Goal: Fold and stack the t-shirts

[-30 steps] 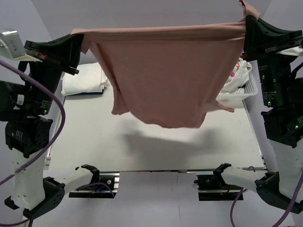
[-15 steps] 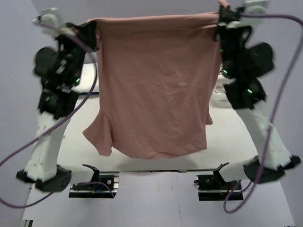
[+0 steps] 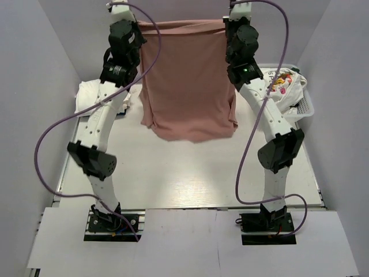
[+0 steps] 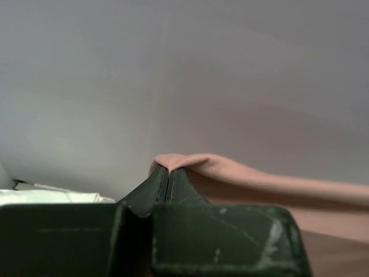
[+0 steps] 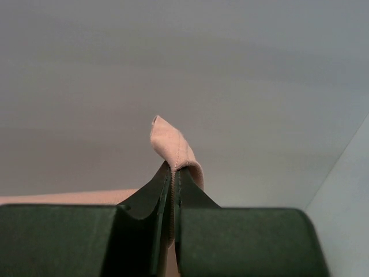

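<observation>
Next, my right gripper will draw back and down to the bare tabletop near the basket to release the hem corner.
The dusty-pink t-shirt [image 3: 187,81] hangs spread between both arms at the far end of the table, plain side towards the top camera; its lower edge hangs over the table's far part. My left gripper [image 3: 140,24] is shut on its upper left corner, and the pink hem [image 4: 190,163] pokes out above the closed fingertips. My right gripper [image 3: 226,23] is shut on the upper right corner, with a fold of pink hem [image 5: 170,144] sticking up between the fingers. A folded white t-shirt [image 3: 92,97] lies at the far left. A white t-shirt with colourful print [image 3: 281,86] sits in the basket.
A white plastic mesh basket [image 3: 304,108] stands at the far right edge of the white table [image 3: 190,173]. Grey walls close in the back and both sides. Both arms reach far forward and high, purple cables looping beside them.
Both arms have swung away from the camera towards the far wall and moved closer together, carrying the pink t-shirt from near the lens to the far end of the table.
</observation>
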